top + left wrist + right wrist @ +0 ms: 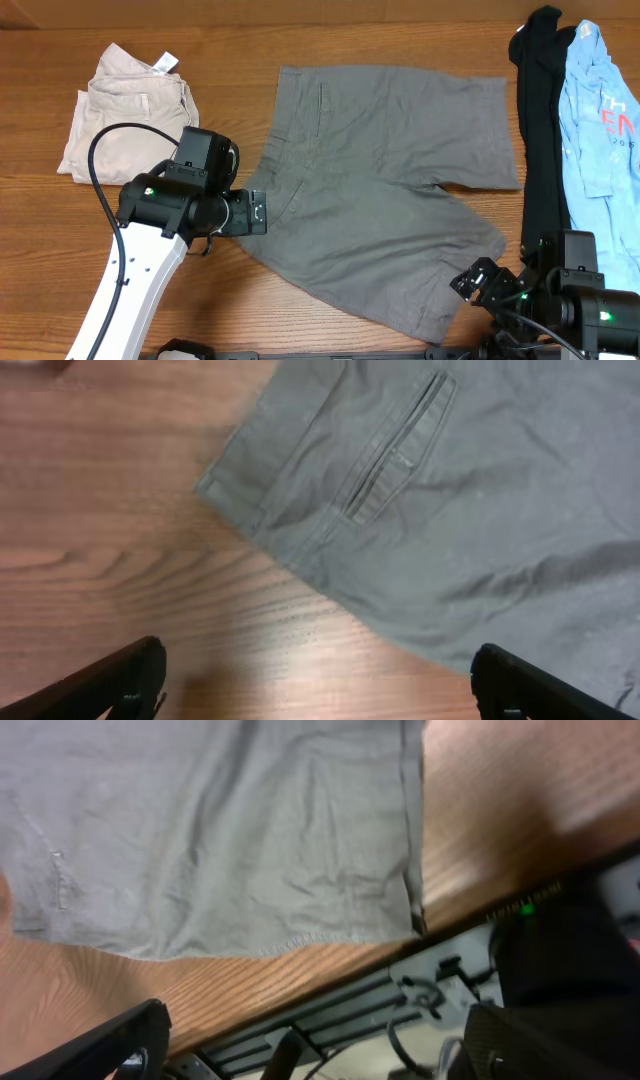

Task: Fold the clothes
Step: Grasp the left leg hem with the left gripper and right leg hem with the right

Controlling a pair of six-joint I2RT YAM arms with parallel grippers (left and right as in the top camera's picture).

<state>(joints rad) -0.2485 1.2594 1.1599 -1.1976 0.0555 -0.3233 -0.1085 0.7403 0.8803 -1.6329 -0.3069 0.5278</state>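
My left gripper should go down next, and then it should turn its open fingers onto the near waistband corner of the shorts.
The grey shorts (385,190) lie spread flat on the wooden table, waistband at the left, legs to the right. My left gripper (256,213) is open and empty at the waistband's left edge, just off the cloth; its wrist view shows the shorts' pocket and waistband corner (400,470) ahead of the open fingers (320,680). My right gripper (472,282) is open and empty at the table's front edge, right of the near leg hem (250,840); its fingers (310,1045) hang over the table edge.
Beige trousers with a white tag (125,110) lie folded at the back left. A black garment (540,120) and a light-blue printed shirt (600,120) lie along the right side. The table's front edge and a metal frame (400,990) are just below the right gripper.
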